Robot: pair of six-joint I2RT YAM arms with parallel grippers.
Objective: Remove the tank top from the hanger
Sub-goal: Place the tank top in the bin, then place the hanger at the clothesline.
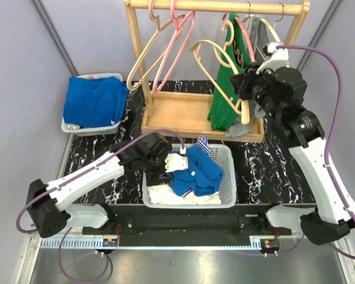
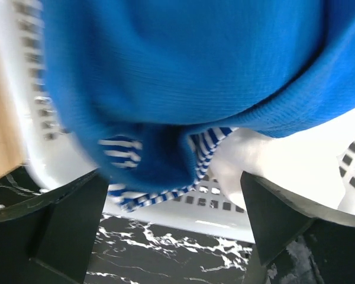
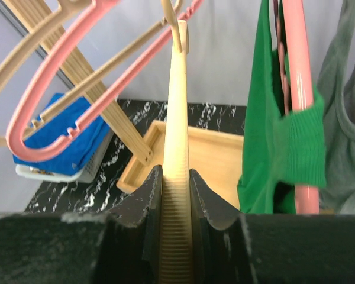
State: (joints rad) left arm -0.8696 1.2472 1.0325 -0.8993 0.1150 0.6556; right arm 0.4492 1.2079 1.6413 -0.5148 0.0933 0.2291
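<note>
I need to move the cream hanger toward an empty pink hanger (image 1: 167, 54) (image 3: 109, 94), clear of the tank top, and let go. The pink hanger hangs to the left of my right gripper in the top view.
The green tank top (image 1: 226, 89) hangs on a pink hanger (image 1: 241, 35) on the wooden rack's rail; in the right wrist view the top (image 3: 266, 130) and its pink hanger (image 3: 299, 71) are just to the right of my fingers. My right gripper (image 1: 244, 83) is shut on the arm of an empty cream hanger (image 3: 176, 142), next to the tank top, with both jaws pressed on it (image 3: 176, 201). My left gripper (image 1: 171, 163) is open over the white basket (image 1: 228, 177), with a blue striped-trim garment (image 2: 183, 77) lying in the basket below it.
The wooden rack (image 1: 219, 7) stands on a tray base (image 1: 177, 115) and holds several empty cream and pink hangers (image 1: 165, 47). A grey garment (image 3: 343, 118) hangs right of the green top. A white bin of blue clothes (image 1: 94, 100) sits at the back left.
</note>
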